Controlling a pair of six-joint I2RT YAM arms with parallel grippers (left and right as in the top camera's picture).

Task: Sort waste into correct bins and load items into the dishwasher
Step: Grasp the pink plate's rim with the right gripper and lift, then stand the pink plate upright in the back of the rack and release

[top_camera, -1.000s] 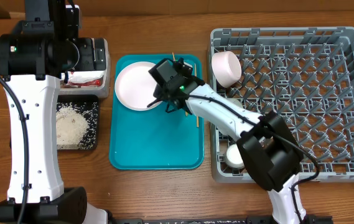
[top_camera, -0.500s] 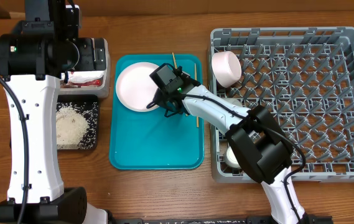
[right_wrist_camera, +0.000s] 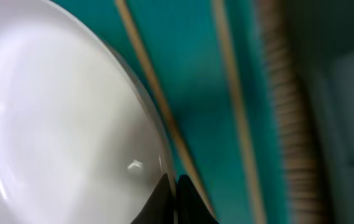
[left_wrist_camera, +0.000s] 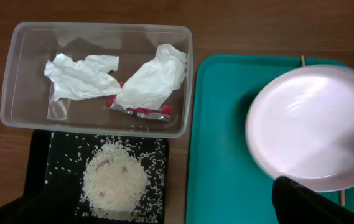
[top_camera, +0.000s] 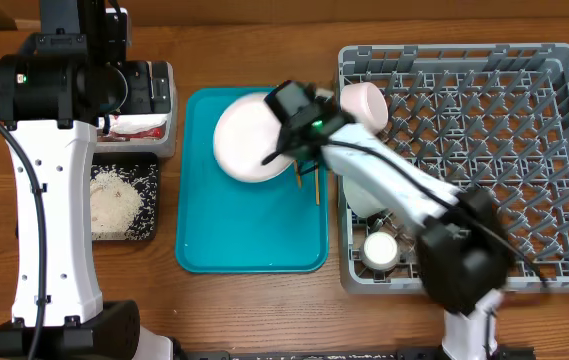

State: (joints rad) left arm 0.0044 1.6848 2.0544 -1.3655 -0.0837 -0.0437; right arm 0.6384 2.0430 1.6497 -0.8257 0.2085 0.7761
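Note:
My right gripper holds the plate (top_camera: 244, 140) and will next lift toward the dish rack. Then it will bring the plate down and release it among the dish rack's wires (top_camera: 417, 112) beside the pink bowl, because those wires are empty.
My right gripper (top_camera: 286, 152) is shut on the right rim of the round pinkish-white plate (top_camera: 244, 140) and holds it lifted and tilted over the teal tray (top_camera: 244, 235). In the right wrist view the fingers (right_wrist_camera: 175, 199) pinch the plate's edge (right_wrist_camera: 58, 112). Two wooden chopsticks (top_camera: 316, 188) lie on the tray beside it (right_wrist_camera: 239, 124). My left gripper (left_wrist_camera: 170, 211) is open and empty above the bins. The clear tub (left_wrist_camera: 96, 28) holds two crumpled napkins (left_wrist_camera: 80, 74) and a red-marked wrapper (left_wrist_camera: 142, 112). The black tray (left_wrist_camera: 40, 155) holds rice (left_wrist_camera: 114, 180).
The grey dish rack (top_camera: 484, 160) stands at the right, with a white bowl (top_camera: 364, 108) at its far-left corner and a small white cup (top_camera: 381, 250) at its front left. The left arm's white body (top_camera: 49, 200) runs down the left side.
My right gripper has lifted the plate off the teal tray and carried it to the right, toward the rack. The left arm has not moved.

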